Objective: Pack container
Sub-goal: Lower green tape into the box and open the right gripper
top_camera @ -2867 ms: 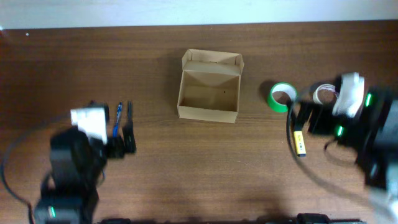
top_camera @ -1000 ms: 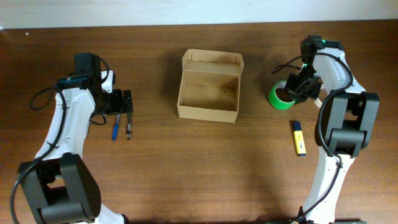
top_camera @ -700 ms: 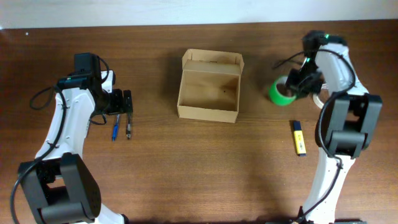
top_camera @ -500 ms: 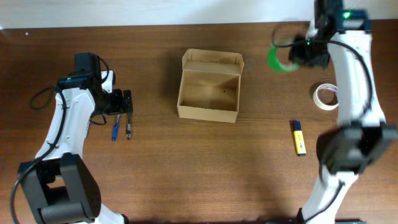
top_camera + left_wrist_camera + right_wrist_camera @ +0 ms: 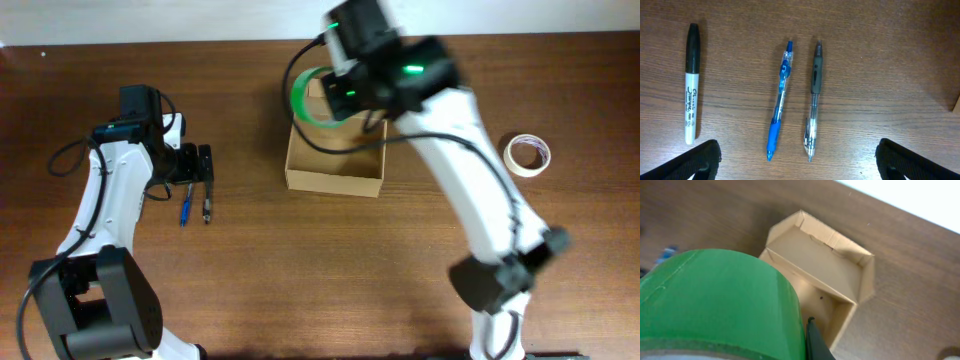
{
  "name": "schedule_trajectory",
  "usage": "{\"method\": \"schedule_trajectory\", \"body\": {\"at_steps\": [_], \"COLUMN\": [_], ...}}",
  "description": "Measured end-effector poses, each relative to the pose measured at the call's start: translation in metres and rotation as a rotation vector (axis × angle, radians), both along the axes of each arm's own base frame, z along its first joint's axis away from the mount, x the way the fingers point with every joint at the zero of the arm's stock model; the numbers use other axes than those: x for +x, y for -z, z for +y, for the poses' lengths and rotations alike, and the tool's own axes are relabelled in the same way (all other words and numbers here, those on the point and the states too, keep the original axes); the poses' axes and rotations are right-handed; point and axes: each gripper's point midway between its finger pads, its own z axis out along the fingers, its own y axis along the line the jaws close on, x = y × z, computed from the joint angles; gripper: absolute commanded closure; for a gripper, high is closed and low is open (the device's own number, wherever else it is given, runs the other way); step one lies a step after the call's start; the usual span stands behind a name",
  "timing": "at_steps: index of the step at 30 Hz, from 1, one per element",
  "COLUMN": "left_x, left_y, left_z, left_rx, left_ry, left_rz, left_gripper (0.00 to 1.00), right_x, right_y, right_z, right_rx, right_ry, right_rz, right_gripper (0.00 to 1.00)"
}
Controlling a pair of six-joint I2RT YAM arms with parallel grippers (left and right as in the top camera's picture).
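The container's empty bottom is below my right gripper. My right gripper will go down into the container's end nearer the pens and let go of the green tape roll there.
The container, an open tan cardboard box with its flap standing at the back, sits at the table's middle. My right gripper hangs high over its back left corner, shut on the wall of a green tape roll. In the right wrist view the green tape roll fills the lower left, one black finger lies against its outer wall, and the container lies below. My left gripper stands open over two pens, holding nothing.
A blue pen, a grey clear pen and a black marker lie side by side under my left gripper. A white tape roll lies at the far right. The raised right arm hides part of the table right of the box.
My right arm lifted the green tape roll from the table's right side and carried it left, to above the box. The left arm has come down over the pens.
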Motion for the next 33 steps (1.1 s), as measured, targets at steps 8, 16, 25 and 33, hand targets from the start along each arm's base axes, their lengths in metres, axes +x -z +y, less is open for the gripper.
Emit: {"method": "schedule_trajectory", "body": {"at_steps": [8, 16, 25, 33], "left_x": [0.0, 0.0, 0.0, 0.0], "left_y": [0.0, 0.0, 0.0, 0.0], "left_z": [0.0, 0.0, 0.0, 0.0], "left_rx": [0.0, 0.0, 0.0, 0.0], "left_ry": [0.0, 0.0, 0.0, 0.0], "left_rz": [0.0, 0.0, 0.0, 0.0], "left_gripper": [0.0, 0.01, 0.01, 0.0], "right_x": [0.028, 0.043, 0.043, 0.032], "right_y": [0.094, 0.135, 0.183, 0.212], "right_z": [0.009, -0.002, 0.001, 0.0], "right_rx": [-0.144, -0.179, -0.192, -0.211], "right_ry": [0.01, 0.037, 0.023, 0.019], "right_rz": [0.112, 0.169, 0.263, 0.349], "right_gripper": [0.96, 0.96, 0.96, 0.96]}}
